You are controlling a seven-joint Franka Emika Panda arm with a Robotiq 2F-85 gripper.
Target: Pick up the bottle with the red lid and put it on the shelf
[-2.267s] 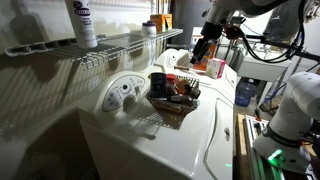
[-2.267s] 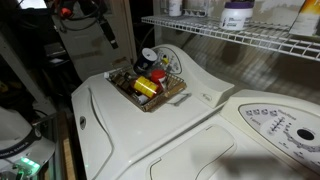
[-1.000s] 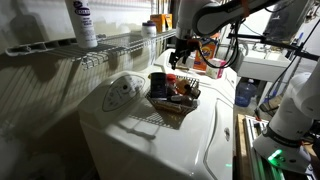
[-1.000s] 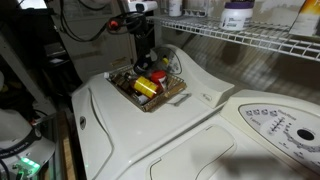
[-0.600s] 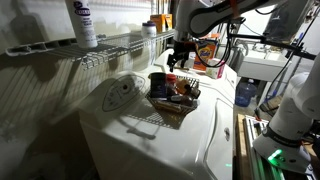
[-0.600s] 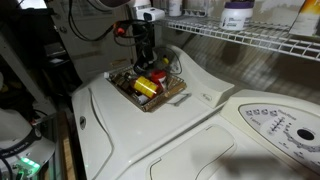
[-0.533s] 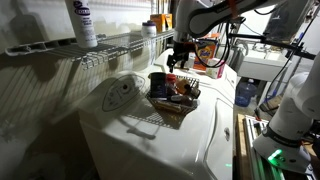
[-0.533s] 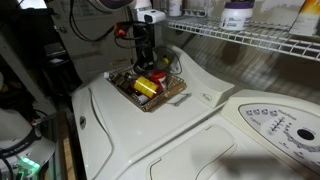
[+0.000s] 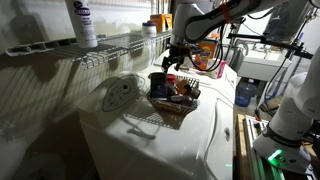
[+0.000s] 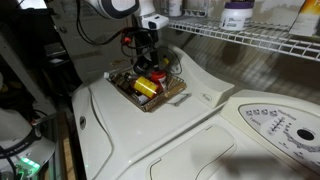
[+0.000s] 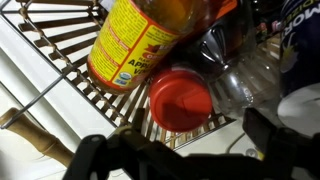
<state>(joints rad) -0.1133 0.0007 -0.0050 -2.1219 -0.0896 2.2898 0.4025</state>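
My gripper goes down around the red lid (image 9: 171,78) (image 11: 180,98) next and closes, since the lid lies below it and faces the gap between its open fingers.
The bottle lies on its side in a dark wire basket (image 10: 170,97) on the washer top. Its red lid (image 11: 180,98) faces the wrist camera and its dark body (image 11: 228,45) runs up and right. The lid also shows in an exterior view (image 10: 157,75). My gripper (image 11: 180,148) is open just above the basket, with one finger (image 11: 92,150) left of the lid and the other (image 11: 266,130) right of it, touching nothing. It shows over the basket in both exterior views (image 9: 171,64) (image 10: 147,56). The white wire shelf (image 9: 110,45) (image 10: 245,36) runs along the wall above.
A yellow-labelled bottle (image 11: 140,42) (image 10: 145,87) lies against the red-lidded one in the basket (image 9: 175,108), with other small items. A tall white bottle (image 9: 82,22) and a white tub (image 10: 237,14) stand on the shelf. An orange box (image 9: 214,66) sits behind the basket.
My gripper has swung in from beside the washer and come down over the basket, ending close above the red lid. The basket's contents have not moved.
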